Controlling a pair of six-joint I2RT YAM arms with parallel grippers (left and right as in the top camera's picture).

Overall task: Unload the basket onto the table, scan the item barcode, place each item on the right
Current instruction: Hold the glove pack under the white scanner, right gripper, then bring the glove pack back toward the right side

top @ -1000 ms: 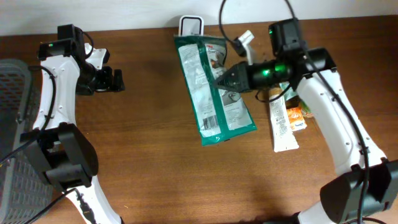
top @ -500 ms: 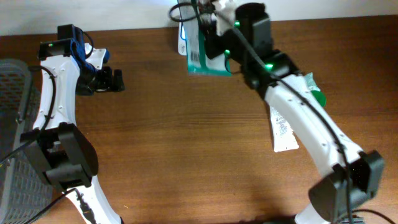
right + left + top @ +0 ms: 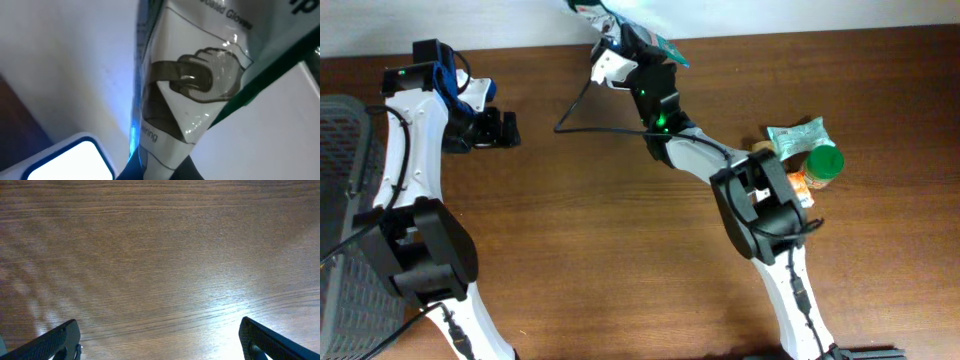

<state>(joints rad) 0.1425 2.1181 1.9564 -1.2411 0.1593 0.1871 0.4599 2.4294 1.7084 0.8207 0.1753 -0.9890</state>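
Other items are lying there by the green-capped bottle (image 3: 823,164). My right gripper will swing back and to the right in the overhead view, then go down over the bottle to release.
My right gripper (image 3: 623,40) is raised at the far edge of the table, shut on the item, a green and white plastic packet (image 3: 668,50). In the right wrist view the packet (image 3: 195,85) fills the frame, printed with a glove drawing, its lower end pinched between the dark fingers of the right gripper (image 3: 165,169). No barcode shows on the face turned to the camera. The white scanner (image 3: 65,160) glows blue just below and left of the packet. My left gripper (image 3: 505,128) hangs open over bare wood at the left, its fingertips (image 3: 55,342) far apart.
A small green packet (image 3: 798,135), a bottle with a green cap (image 3: 823,163) and an orange item (image 3: 798,186) lie at the right behind my right arm. A grey mesh basket (image 3: 340,200) stands at the left edge. A black cable (image 3: 582,112) runs across the back of the table.
My right arm has carried the held packet back from over the middle of the table and lowered it somewhat, over by the scanner. The left arm has stayed where it was.
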